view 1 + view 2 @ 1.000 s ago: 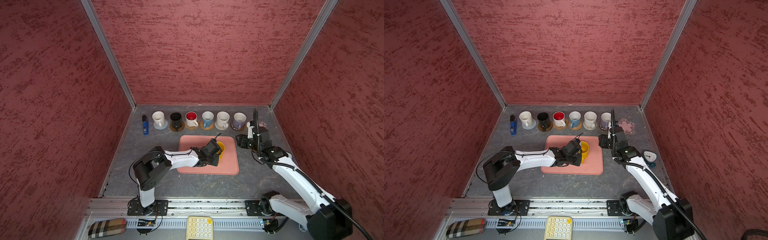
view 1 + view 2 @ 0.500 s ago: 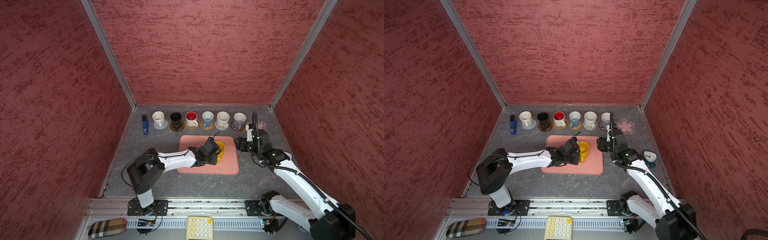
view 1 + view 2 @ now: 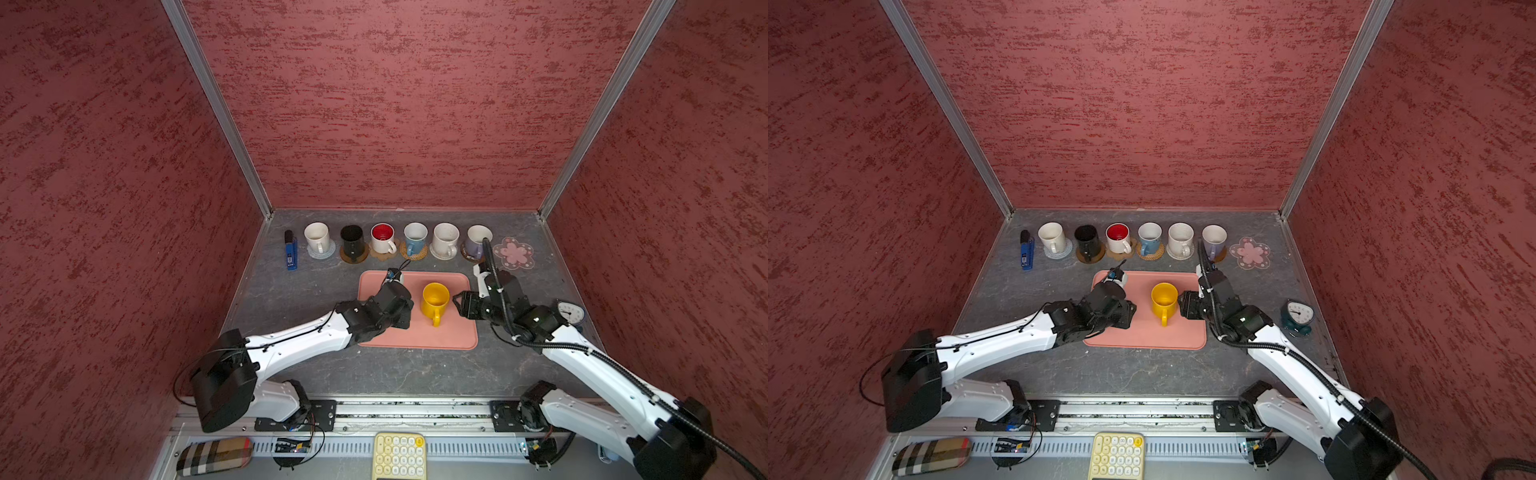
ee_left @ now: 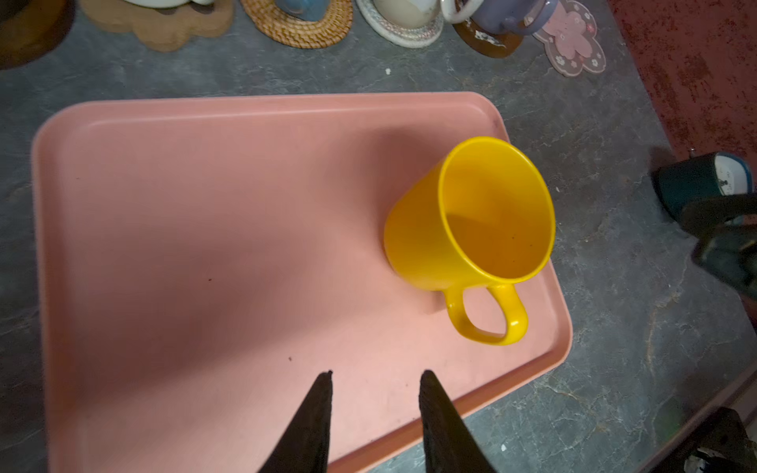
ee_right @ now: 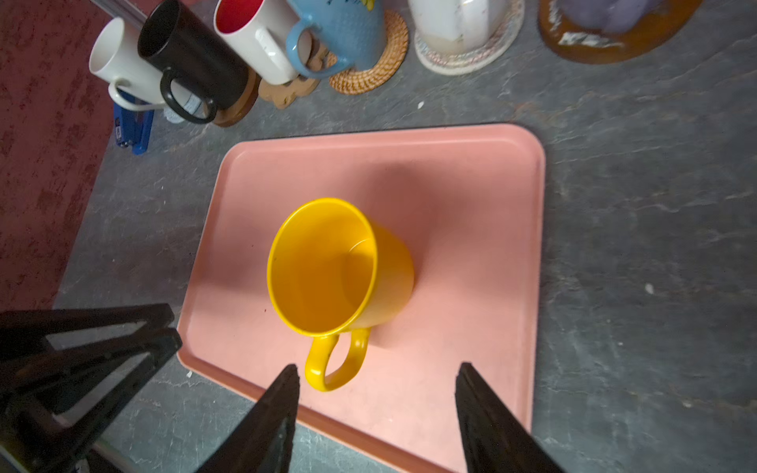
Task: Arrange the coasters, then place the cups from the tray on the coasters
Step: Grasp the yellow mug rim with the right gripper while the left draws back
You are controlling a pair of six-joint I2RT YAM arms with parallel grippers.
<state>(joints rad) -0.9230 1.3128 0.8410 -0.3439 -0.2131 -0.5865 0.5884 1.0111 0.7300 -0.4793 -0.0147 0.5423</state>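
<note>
The yellow cup's handle (image 3: 436,319) (image 5: 337,365) sticks out clear toward the front. My right gripper should next move across the tray and go down with its fingers on both sides of that handle to close.
A yellow cup (image 3: 435,300) (image 5: 336,270) stands upright on the salmon tray (image 3: 415,338), its handle pointing to the front. My left gripper (image 4: 375,374) hovers over the tray just left of the cup, open and empty. My right gripper (image 5: 377,368) is close on the cup's right side, open, with the handle just ahead of one fingertip. Six cups sit on coasters along the back: white (image 3: 316,237), black (image 3: 352,239), red-inside (image 3: 383,237), blue (image 3: 414,237), white (image 3: 445,240), lavender (image 3: 477,241). The pink flower coaster (image 3: 514,252) at the row's right end is bare.
A blue stapler (image 3: 291,253) lies left of the cup row. A small teal clock (image 3: 571,312) stands by the right wall, beside my right arm. A yellow keypad (image 3: 399,455) and a plaid case (image 3: 214,455) lie in front of the rail.
My left gripper has opened, let go of the yellow cup and drawn back to the left. My right gripper has come forward and in beside the cup's right side.
</note>
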